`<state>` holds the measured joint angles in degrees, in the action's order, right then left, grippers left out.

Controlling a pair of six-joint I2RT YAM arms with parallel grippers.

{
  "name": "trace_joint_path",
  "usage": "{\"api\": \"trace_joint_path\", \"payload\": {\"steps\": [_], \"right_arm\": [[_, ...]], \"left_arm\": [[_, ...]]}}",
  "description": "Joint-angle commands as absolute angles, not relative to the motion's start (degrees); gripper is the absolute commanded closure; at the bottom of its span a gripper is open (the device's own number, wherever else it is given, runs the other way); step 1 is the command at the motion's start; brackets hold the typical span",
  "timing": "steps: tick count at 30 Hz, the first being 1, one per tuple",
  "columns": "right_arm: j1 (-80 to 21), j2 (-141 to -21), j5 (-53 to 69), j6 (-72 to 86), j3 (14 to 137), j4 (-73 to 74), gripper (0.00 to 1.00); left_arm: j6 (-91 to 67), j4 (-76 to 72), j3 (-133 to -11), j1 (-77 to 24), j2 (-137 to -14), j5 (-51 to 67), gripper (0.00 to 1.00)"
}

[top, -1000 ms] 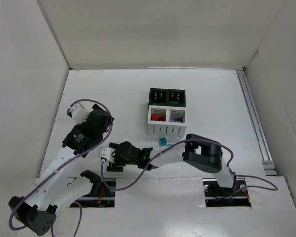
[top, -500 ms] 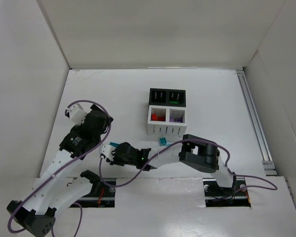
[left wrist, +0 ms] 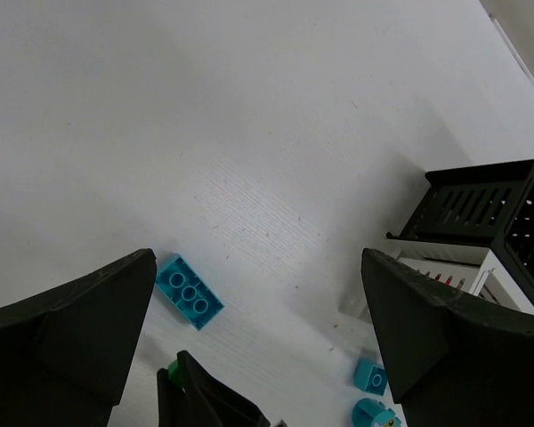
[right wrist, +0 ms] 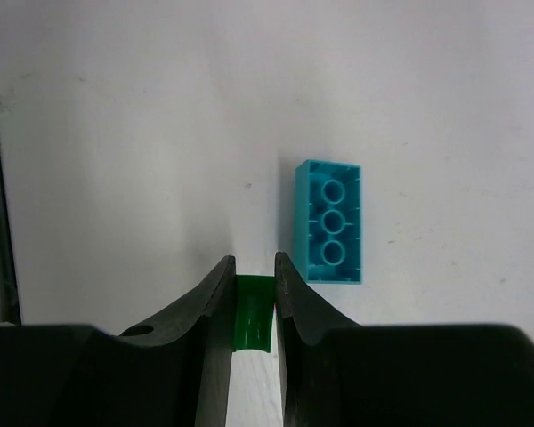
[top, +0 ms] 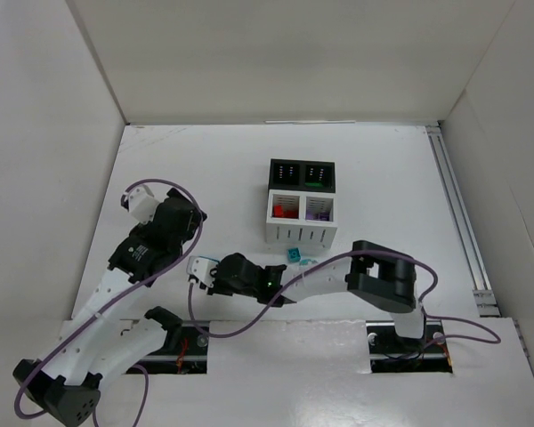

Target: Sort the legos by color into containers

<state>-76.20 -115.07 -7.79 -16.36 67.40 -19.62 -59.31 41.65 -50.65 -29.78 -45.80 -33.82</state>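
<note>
The right gripper lifts the green lego next over the matching black container holding green, outward of it and to its right in the top view, and releases.
My right gripper [right wrist: 254, 267] is shut on a green lego [right wrist: 254, 313], held just above the white table. A teal eight-stud lego [right wrist: 331, 233] lies flat just right of its fingertips. From above, the right gripper [top: 202, 269] reaches far left in front of the containers. The left gripper [left wrist: 258, 342] hangs wide open above this spot, holding nothing. Below it I see the same teal lego [left wrist: 189, 290], a small teal lego [left wrist: 370, 376] and an oval teal piece [left wrist: 374, 414]. The left white container [top: 285, 210] holds red legos and the right white container [top: 319, 212] holds purple ones.
Two black containers [top: 303, 171] stand directly behind the white pair. The small teal lego [top: 294, 254] lies just in front of the white containers, close to the right forearm. White walls enclose the table, and a rail [top: 458, 222] runs along its right side.
The right gripper has closed on the green lego and its arm has shifted slightly right. The left arm wavered a little and stays open.
</note>
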Motion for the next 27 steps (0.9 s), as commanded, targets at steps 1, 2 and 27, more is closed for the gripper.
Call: {"api": "trace_joint_path", "payload": {"steps": [1,2,27], "right_arm": [[-76.55,-107.94,-8.96,-18.19,66.01,-21.62,0.87],[-76.55,-105.84,-8.96,-18.19,65.22,-21.10,0.87],[-35.26,-83.94,0.35,-27.69,63.28,-6.94,0.88]], "left_arm": [[-57.14,39.73,-50.54,-29.53,-45.70,-32.26,0.01],[-57.13,38.86,-49.75,-29.53,-45.70,-32.26,0.01],[-51.59,31.03,-45.88,-29.00,-50.62,-24.96,0.01]]}}
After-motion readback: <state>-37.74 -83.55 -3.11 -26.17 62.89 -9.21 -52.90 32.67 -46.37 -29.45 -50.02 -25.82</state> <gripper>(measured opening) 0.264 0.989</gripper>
